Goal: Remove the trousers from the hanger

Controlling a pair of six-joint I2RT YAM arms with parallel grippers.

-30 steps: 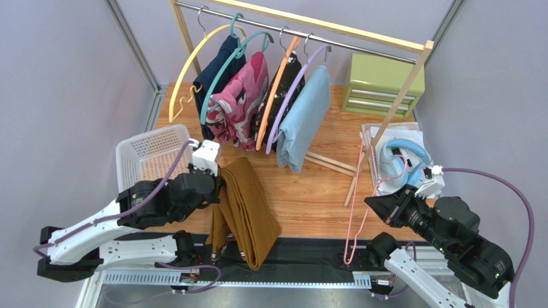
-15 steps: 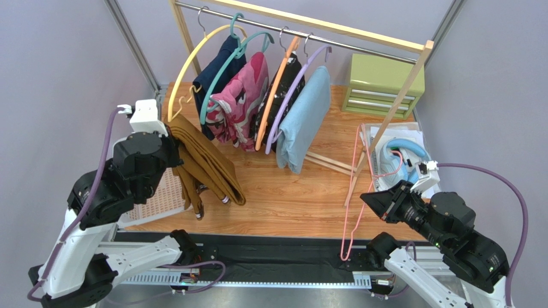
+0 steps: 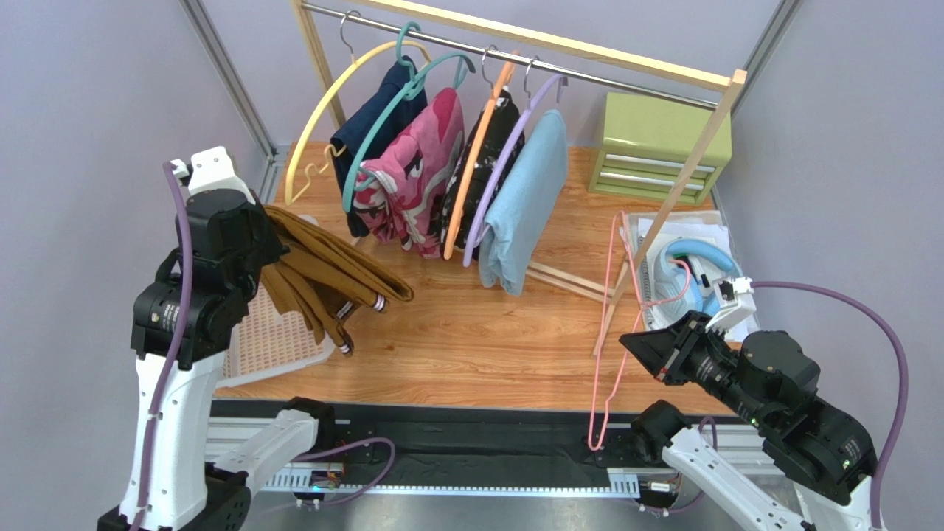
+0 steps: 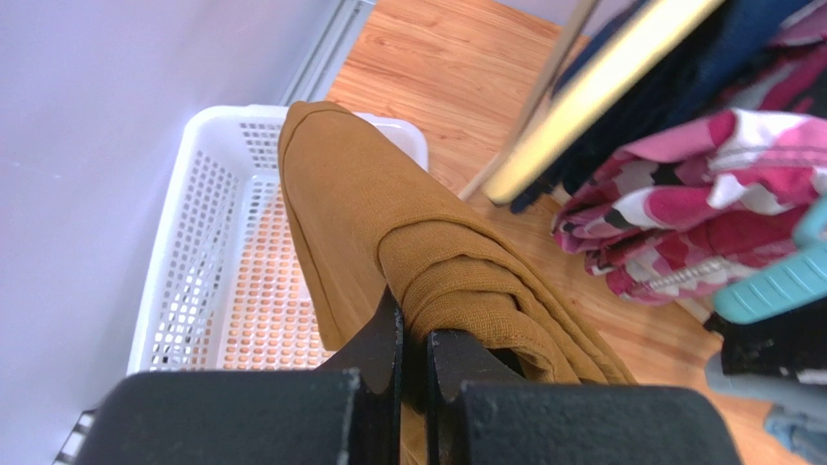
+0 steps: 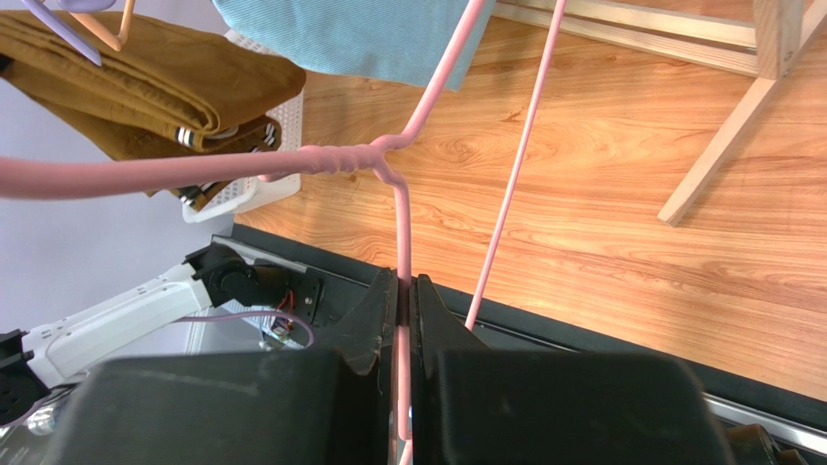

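Next, my left gripper moves down toward the white basket below it and lets go of the bunched fold there, as the trousers (image 3: 332, 279) hang clear of the pink hanger.
The mustard-brown trousers (image 3: 332, 279) hang folded from my left gripper (image 3: 266, 230), raised over the white basket (image 3: 275, 337). In the left wrist view the left gripper (image 4: 415, 334) is shut on a bunched fold of the trousers (image 4: 388, 223), which drape down over the basket (image 4: 209, 262). The thin pink hanger (image 3: 606, 310) hangs bare at the right, free of the trousers. My right gripper (image 3: 632, 343) is shut on it. The right wrist view shows the right gripper (image 5: 403, 289) pinching the hanger (image 5: 400, 213) wire just below its twisted neck.
A wooden rack (image 3: 521, 39) at the back carries several hangers with a pink patterned garment (image 3: 416, 177) and a light blue one (image 3: 526, 205). A green drawer unit (image 3: 659, 144) and a tray (image 3: 709, 238) with a blue item stand at the right.
My left arm has risen and swung left, carrying the trousers from the table's front middle to above the basket. My right gripper has shifted slightly with the hanger.
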